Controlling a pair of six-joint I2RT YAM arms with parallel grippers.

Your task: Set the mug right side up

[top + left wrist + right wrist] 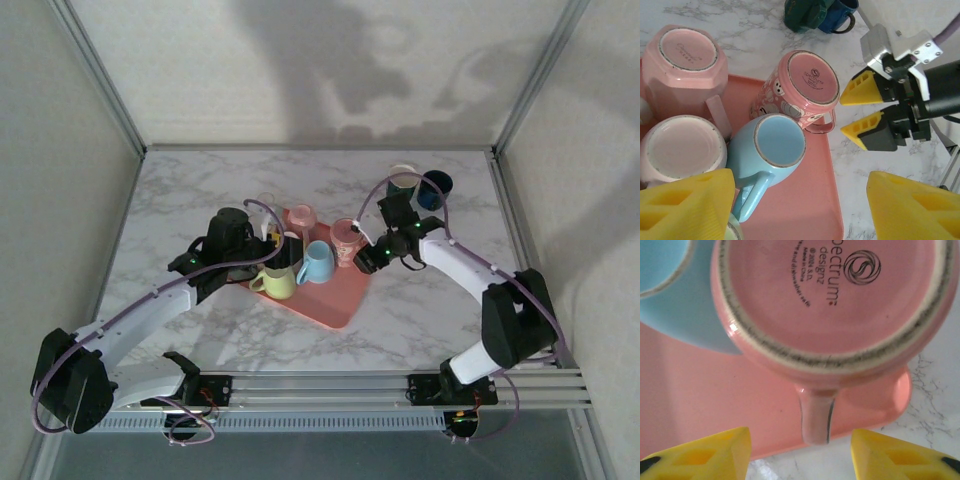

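Observation:
My right gripper's fingers are just short of the handle (816,417), so I will lower the gripper and push it toward the patterned mug before I close on the handle.
A pink patterned mug (347,240) (802,87) stands upside down at the right end of the pink tray (335,308), its stamped base (840,295) facing up. Its handle (816,415) points toward my right gripper (368,258) (852,112) (800,457). That gripper is open, and its yellow fingertips (700,455) sit to either side of the handle, just short of it and not touching. My left gripper (800,210) hovers open over the tray's left part with nothing between its fingers.
On the tray (810,200) there are also a light blue mug (772,150), a plain pink mug (684,70) and a pale pink mug (682,150), all bottom up. A yellow-green mug (277,283) is at the tray's left. Green (405,180) and dark blue (435,188) mugs stand behind on the table.

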